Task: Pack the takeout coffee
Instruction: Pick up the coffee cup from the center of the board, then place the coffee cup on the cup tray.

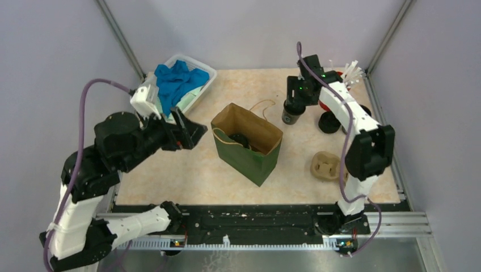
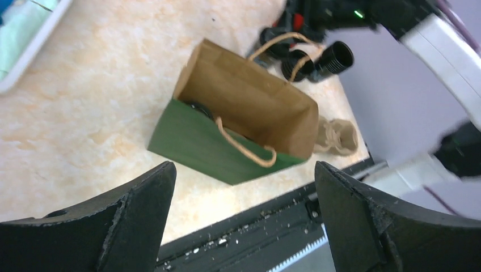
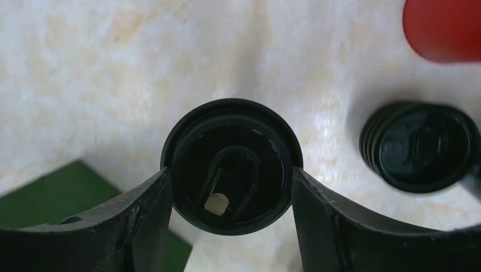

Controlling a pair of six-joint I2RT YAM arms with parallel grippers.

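Note:
My right gripper holds a cup and the open bag stands unheld, so next my left gripper will move outward and down to pinch the bag's far rim corner (image 1: pixel 231 105) (image 2: pixel 204 41).
An open paper bag (image 1: pixel 249 148), green outside and brown inside, stands mid-table. A dark cup (image 1: pixel 239 139) lies inside it. My right gripper (image 1: pixel 295 105) is shut on a black lidded coffee cup (image 1: pixel 291 116) just behind and right of the bag. In the right wrist view both fingers (image 3: pixel 142 215) press the sides of its lid (image 3: pixel 231 164). I cannot tell whether it is off the table. More black cups (image 1: pixel 329 122) stand to its right. My left gripper (image 1: pixel 190 131) is open and empty, left of the bag (image 2: pixel 249 113).
A red cup with white sticks (image 1: pixel 347 73) stands at the back right. A tan pulp carrier (image 1: pixel 326 165) lies right of the bag. A white basket with blue cloth (image 1: pixel 181 82) sits back left. Another black cup (image 3: pixel 422 146) is close to the held one.

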